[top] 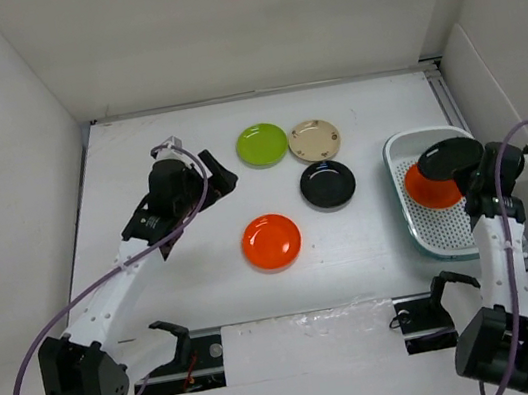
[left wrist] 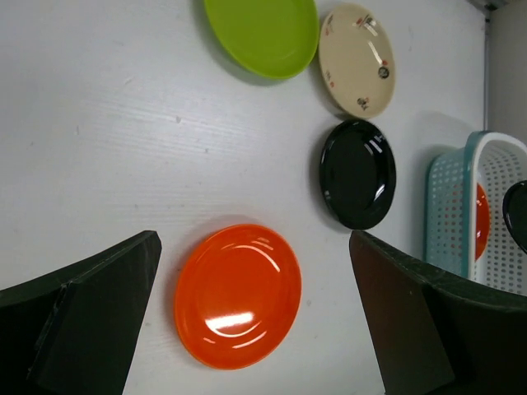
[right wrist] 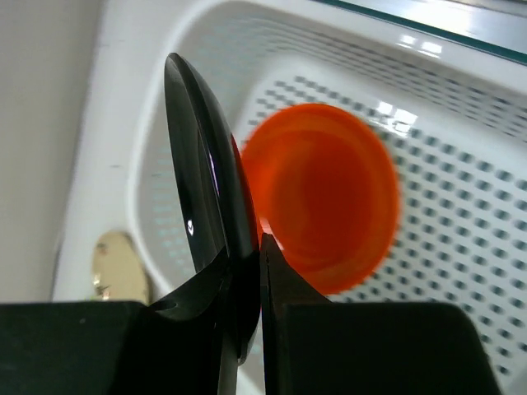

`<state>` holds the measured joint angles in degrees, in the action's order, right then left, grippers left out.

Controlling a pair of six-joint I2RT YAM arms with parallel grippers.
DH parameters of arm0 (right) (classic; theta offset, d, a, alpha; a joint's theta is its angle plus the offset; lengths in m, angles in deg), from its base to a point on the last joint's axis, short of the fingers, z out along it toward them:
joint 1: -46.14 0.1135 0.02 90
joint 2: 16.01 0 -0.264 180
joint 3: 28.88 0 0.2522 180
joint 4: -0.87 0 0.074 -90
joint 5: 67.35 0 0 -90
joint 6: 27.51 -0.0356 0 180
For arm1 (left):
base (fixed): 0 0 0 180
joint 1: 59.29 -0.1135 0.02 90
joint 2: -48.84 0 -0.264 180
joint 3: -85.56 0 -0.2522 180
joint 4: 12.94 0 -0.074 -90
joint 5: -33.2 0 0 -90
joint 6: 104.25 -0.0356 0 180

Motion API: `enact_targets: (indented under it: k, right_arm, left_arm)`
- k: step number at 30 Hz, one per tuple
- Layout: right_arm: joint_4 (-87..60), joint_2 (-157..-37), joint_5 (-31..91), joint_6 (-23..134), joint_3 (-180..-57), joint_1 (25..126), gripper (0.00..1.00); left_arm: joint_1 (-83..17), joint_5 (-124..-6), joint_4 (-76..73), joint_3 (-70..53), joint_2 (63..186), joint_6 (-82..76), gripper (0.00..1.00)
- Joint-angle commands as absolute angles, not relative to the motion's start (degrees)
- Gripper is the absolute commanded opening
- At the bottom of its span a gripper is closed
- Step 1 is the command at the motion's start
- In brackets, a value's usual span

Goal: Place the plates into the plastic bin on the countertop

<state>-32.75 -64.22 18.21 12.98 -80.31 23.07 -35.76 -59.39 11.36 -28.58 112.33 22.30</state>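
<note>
The black plate is still high and beyond the orange plate's middle, so my right gripper should go down into the bin next, slightly back over that plate.
My right gripper is shut on a glossy black plate, held above the plastic bin at the right of the countertop. In the right wrist view the gripper pinches that plate's rim edge-on over an orange plate lying in the bin. My left gripper is open and empty above the countertop. In its wrist view the gripper hovers over a second orange plate. That plate lies mid-table.
A lime green plate, a beige plate and a second black plate lie on the countertop left of the bin. White walls bound the surface on the left, back and right. The bin stands close to the right wall.
</note>
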Motion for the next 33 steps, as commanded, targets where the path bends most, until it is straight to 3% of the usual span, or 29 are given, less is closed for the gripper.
enact_targets:
  k: [1, 10, 11, 13, 14, 15, 22, 28, 33]
  right_arm:
    - [-35.9, -62.6, 15.9, 12.8, -77.8, 19.7, 0.00]
    - [-28.0, -67.1, 23.2, 14.5, -73.9, 17.1, 0.00]
    - [-27.2, -67.7, 24.2, 14.5, -73.4, 17.1, 0.04]
    - [-26.3, -67.7, 26.4, 15.6, -73.4, 17.1, 0.25]
    - [-26.3, -67.2, 28.3, 15.6, -73.4, 17.1, 0.75]
    - [-26.3, -65.7, 28.9, 15.6, -73.4, 17.1, 0.99]
    - [-35.5, -58.3, 26.6, 15.6, -78.1, 17.1, 0.99]
    - [-42.9, -59.9, 23.4, 16.9, -85.1, 17.1, 0.99]
    - [-40.9, -54.9, 35.0, 17.7, -84.4, 17.1, 0.99]
  left_arm:
    - [-35.7, -58.2, 12.2, -32.8, 110.2, 22.4, 1.00]
    - [-35.7, -62.0, 10.5, -40.5, 106.9, 22.4, 1.00]
    - [-35.7, -62.0, 10.5, -41.2, 106.4, 22.4, 1.00]
    - [-35.7, -62.5, 10.5, -41.8, 105.9, 22.4, 1.00]
    - [-35.7, -62.5, 10.5, -42.3, 105.9, 22.4, 1.00]
    - [-35.7, -62.5, 10.5, -42.4, 105.4, 22.4, 1.00]
    - [-35.7, -64.4, 10.5, -45.9, 104.8, 23.5, 1.00]
    - [-33.8, -66.8, 8.6, -49.6, 106.0, 24.7, 1.00]
    - [-33.3, -66.8, 5.1, -52.4, 107.1, 25.2, 1.00]
